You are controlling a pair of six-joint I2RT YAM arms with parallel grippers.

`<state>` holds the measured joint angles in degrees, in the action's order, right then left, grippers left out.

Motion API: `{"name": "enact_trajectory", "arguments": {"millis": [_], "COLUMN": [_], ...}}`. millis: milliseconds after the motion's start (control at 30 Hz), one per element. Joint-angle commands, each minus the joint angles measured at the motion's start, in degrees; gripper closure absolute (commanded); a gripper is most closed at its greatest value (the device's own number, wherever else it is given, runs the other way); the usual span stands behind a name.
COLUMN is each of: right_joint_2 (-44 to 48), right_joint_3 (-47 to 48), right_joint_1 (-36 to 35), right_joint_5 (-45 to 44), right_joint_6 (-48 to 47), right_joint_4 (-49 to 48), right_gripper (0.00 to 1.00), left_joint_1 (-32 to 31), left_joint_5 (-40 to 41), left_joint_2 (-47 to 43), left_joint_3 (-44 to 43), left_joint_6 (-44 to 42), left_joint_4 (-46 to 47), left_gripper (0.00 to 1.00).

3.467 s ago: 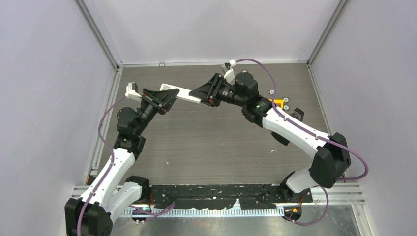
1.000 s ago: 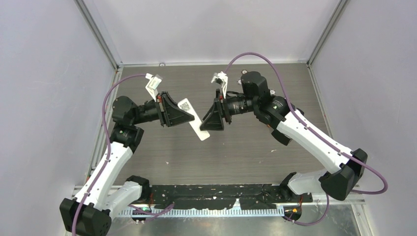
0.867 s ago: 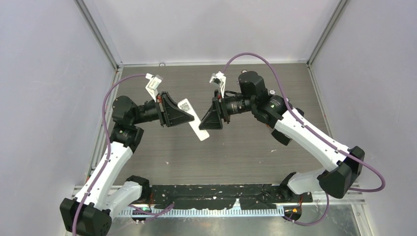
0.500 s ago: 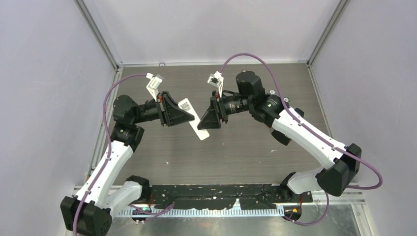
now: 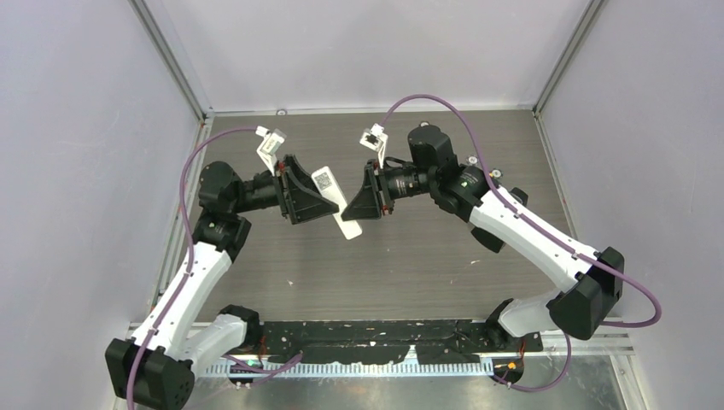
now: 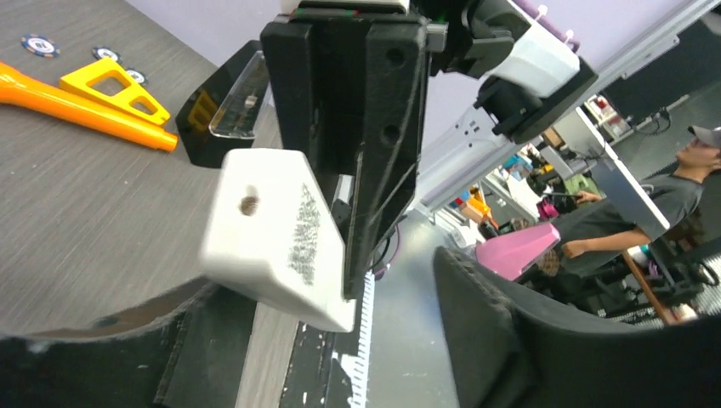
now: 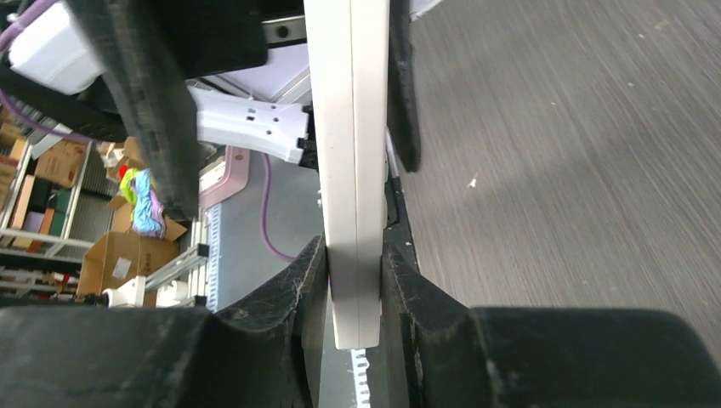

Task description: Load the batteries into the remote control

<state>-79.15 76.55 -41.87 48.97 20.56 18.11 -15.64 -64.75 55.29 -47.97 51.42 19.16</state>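
My right gripper should turn its fingers down, lower the remote control [image 5: 348, 227] onto the bare spot of tabletop below and let go of it there, since my left gripper is open.
The remote control [image 5: 348, 227], a slim white bar with a printed label on its plain back, hangs above the table between the two arms. My right gripper [image 5: 356, 210] is shut on its lower end. In the right wrist view both black pads press the remote control [image 7: 349, 127] edge-on at my right gripper [image 7: 353, 276]. My left gripper [image 5: 327, 202] is open around the upper end. In the left wrist view the remote control [image 6: 272, 234] lies close to the left finger [image 6: 200, 340], with a wide gap to the other. The batteries are out of view.
An orange flashlight [image 6: 85, 106], a yellow triangular piece [image 6: 115, 85] and small round discs [image 6: 38, 44] lie on the dark wood-grain table [image 6: 76, 221]. Beside them stands a black holder with a clear panel [image 6: 225, 110]. Grey walls enclose the table [image 5: 384, 273].
My left gripper has opened off the remote control while my right gripper has closed onto its lower end. The remote has just shifted slightly towards the far edge.
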Motion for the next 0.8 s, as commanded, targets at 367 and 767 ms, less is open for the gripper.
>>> {"name": "enact_trajectory", "arguments": {"millis": [367, 767], "right_joint_2": [1.86, -20.44], "right_joint_3": [-3.01, 1.37], "right_joint_1": [3.32, 2.95], "right_joint_5": [-41.84, -84.2], "right_joint_6": [-3.96, -8.51], "right_joint_4": [10.6, 20.66], "right_gripper": [0.93, 0.94], "left_joint_1": [0.08, 0.04], "left_joint_5": [52.5, 54.91], "left_joint_2": [-3.96, -8.48], "left_joint_3": [-8.22, -6.34], "left_joint_6": [-27.23, -26.69], "left_joint_4": [-48.72, -49.23], "left_gripper": [0.0, 0.0]}}
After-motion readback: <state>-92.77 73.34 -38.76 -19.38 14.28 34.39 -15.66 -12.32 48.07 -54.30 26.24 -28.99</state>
